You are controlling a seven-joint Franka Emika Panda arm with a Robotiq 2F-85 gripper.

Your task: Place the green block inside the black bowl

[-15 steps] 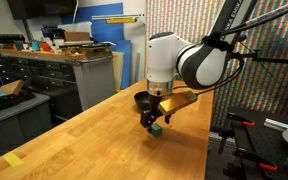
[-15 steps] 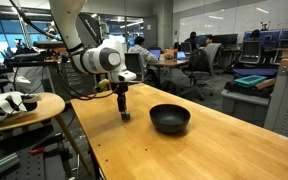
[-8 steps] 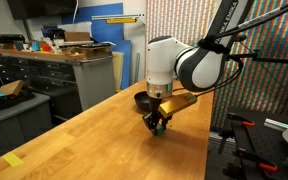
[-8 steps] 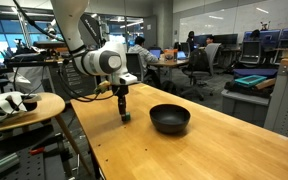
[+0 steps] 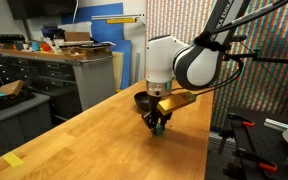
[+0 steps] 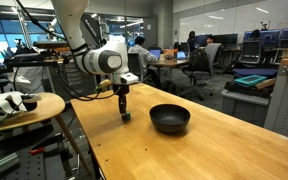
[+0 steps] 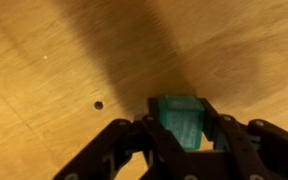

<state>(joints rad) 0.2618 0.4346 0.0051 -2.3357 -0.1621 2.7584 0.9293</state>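
Observation:
The gripper will next lift, cross over the bowl's open middle, go down inside and let go, because the black bowl (image 6: 169, 118) is beside it and the bowl's rim is higher than the pinched block.
The green block (image 7: 180, 120) fills the lower middle of the wrist view, pinched between my gripper's (image 7: 182, 125) two dark fingers, which press on its left and right sides. In both exterior views the gripper (image 5: 158, 126) (image 6: 124, 113) points straight down at the wooden table, shut on the block, of which a sliver of green (image 6: 126, 117) shows at the fingertips. The block is at table level. The black bowl (image 6: 169, 118) sits on the table a short way beside the gripper; in an exterior view the bowl (image 5: 144, 100) is partly hidden behind the arm.
The wooden table (image 6: 184, 150) stretches wide around the bowl, with a small hole (image 7: 98, 104) in its top near the block. A round side table (image 6: 24, 108) with white objects stands beyond the table's edge. Cabinets (image 5: 44, 75) and desks stand in the background.
The fingers have come together on the green block; a second ago they stood open around it. The arm has barely moved.

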